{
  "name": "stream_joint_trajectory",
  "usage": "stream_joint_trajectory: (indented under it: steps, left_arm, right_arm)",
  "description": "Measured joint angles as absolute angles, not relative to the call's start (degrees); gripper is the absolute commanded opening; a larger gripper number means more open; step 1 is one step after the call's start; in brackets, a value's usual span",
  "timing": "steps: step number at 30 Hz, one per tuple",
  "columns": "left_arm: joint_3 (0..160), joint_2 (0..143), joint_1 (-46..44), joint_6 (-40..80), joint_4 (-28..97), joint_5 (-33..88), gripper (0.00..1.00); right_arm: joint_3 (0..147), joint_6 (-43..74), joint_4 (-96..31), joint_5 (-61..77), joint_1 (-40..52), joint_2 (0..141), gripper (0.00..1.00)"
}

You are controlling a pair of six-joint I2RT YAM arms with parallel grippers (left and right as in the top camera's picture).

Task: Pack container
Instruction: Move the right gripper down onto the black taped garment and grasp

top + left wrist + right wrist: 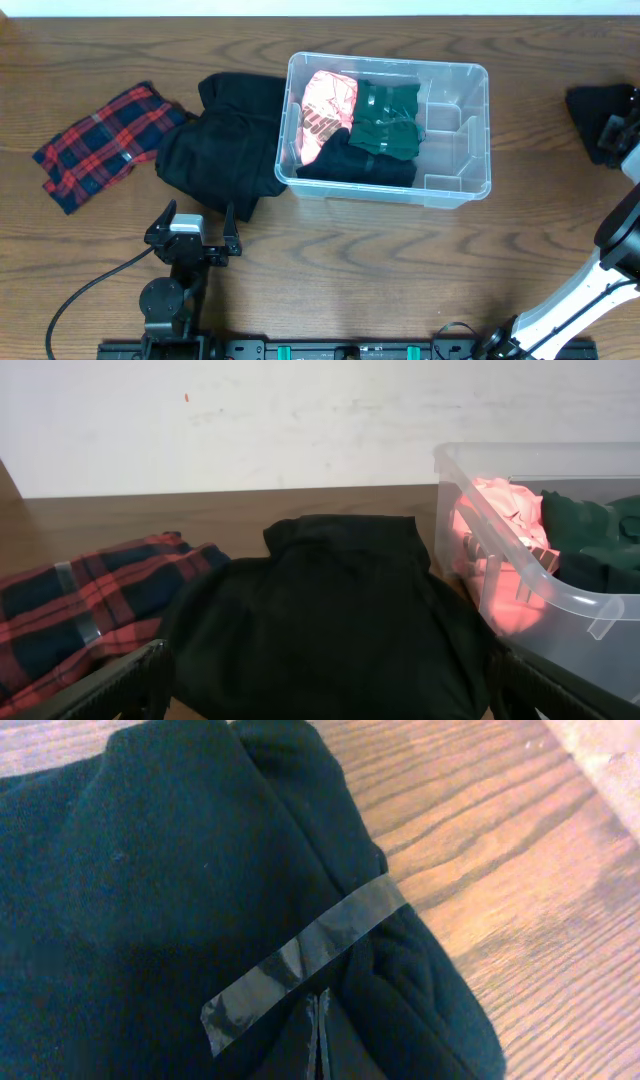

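Observation:
My right gripper draws the far-off garment to the bare tabletop beside the container next, to my gripper's left in the overhead view, and releases it there.
The clear plastic container (462, 150) stands at the table's middle; its near corner also shows in the left wrist view (575, 600). It holds a pink garment (325, 110), a green garment (388, 118) and a black one (355, 165). A black garment (215, 150) lies against its left side, and a red plaid garment (100, 145) lies further left. My left gripper (192, 232) is open and empty just in front of the black garment (320, 610). My right gripper (618, 135) is at the far right, its fingers (322, 1035) shut on a dark taped garment (150, 870).
The container's right compartments (450, 120) hold nothing. A strip of tape (300, 960) binds the dark garment (597, 110), which lies near the table's right edge. A cable (80, 295) runs from the left arm's base. A white wall (300, 420) is behind the table.

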State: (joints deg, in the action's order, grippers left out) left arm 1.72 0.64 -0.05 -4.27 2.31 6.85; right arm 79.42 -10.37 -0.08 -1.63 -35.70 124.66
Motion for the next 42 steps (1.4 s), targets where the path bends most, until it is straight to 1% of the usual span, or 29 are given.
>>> stream_joint_trajectory:
  steps: [12,24,29,36,37,38,41,42]
  left_arm:
    - [1.7,0.6,-0.1,-4.3,2.3,6.9,0.98]
    - [1.7,0.6,-0.1,-4.3,2.3,6.9,0.98]
    - [1.7,0.6,-0.1,-4.3,2.3,6.9,0.98]
    - [1.7,0.6,-0.1,-4.3,2.3,6.9,0.98]
    - [1.7,0.6,-0.1,-4.3,2.3,6.9,0.98]
    - [1.7,0.6,-0.1,-4.3,2.3,6.9,0.98]
    - [1.7,0.6,-0.1,-4.3,2.3,6.9,0.98]
    - [1.7,0.6,-0.1,-4.3,2.3,6.9,0.98]
  right_arm:
    - [80.3,-3.0,-16.1,0.0,-32.6,120.8,0.01]
    - [81.4,0.7,-30.4,17.1,-30.5,119.5,0.01]
    - [81.4,1.1,-34.0,20.0,-29.3,119.2,0.01]
    - [80.9,1.3,-35.7,21.2,-27.5,118.3,0.01]
    - [80.6,1.3,-36.0,21.3,-27.1,117.8,0.02]
    - [80.3,1.3,-36.2,21.4,-26.7,117.3,0.05]
    - [78.9,2.1,-36.7,21.6,-25.7,114.8,0.26]
    - [78.6,2.2,-36.8,21.7,-25.5,113.6,0.31]
